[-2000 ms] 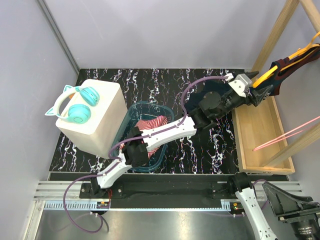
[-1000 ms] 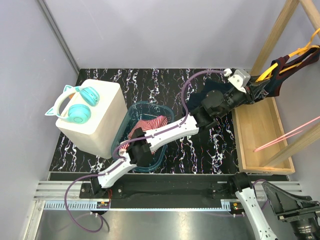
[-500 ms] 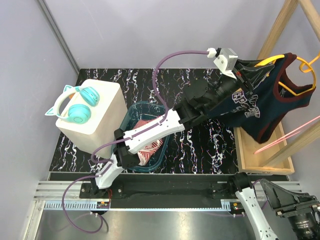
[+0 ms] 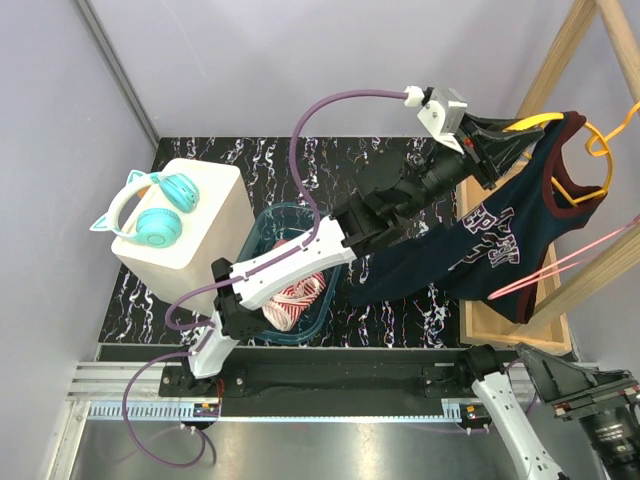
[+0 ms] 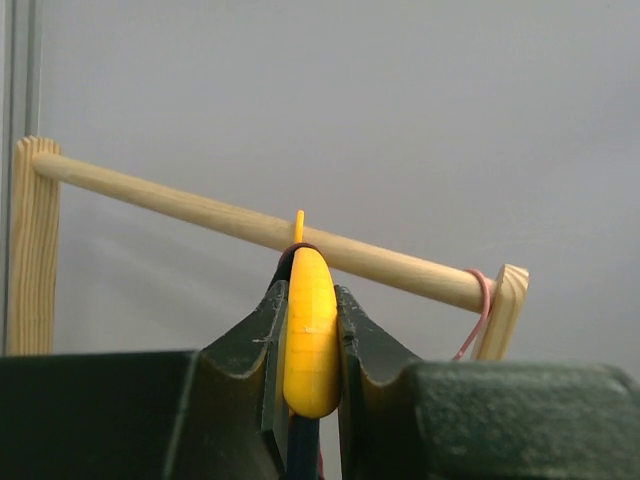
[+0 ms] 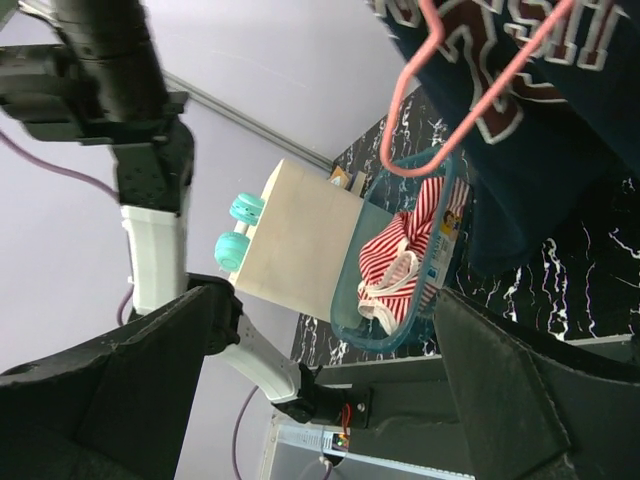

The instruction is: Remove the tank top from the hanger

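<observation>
My left gripper lowers the hanger end toward the tank top's white lettering (image 4: 490, 238), hanging below the gripper, and releases next, since the hook reaches the rack rod.
My left gripper (image 4: 508, 138) is raised high at the back right and shut on one end of the yellow hanger (image 4: 598, 140). In the left wrist view the jaws (image 5: 310, 300) pinch the yellow hanger end (image 5: 310, 350), with a dark strap below it. The navy tank top (image 4: 490, 240), trimmed in maroon with white lettering, hangs spread from the hanger and drapes down to the table. It also shows in the right wrist view (image 6: 560, 120). My right gripper (image 6: 335, 300) is open and empty, low at the near right edge (image 4: 585, 415).
A wooden rack rod (image 5: 230, 222) carries a pink hanger (image 4: 570, 265), which also shows in the right wrist view (image 6: 470, 90). A wooden tray (image 4: 505, 320) lies under the tank top. A blue basin (image 4: 262, 235) holds a red-striped garment (image 4: 295, 292). A white box (image 4: 215, 215) bears teal headphones (image 4: 155, 210).
My left gripper has risen and moved left with the hanger end. The tank top has swung round with the hanger, now hanging spread in the top view.
</observation>
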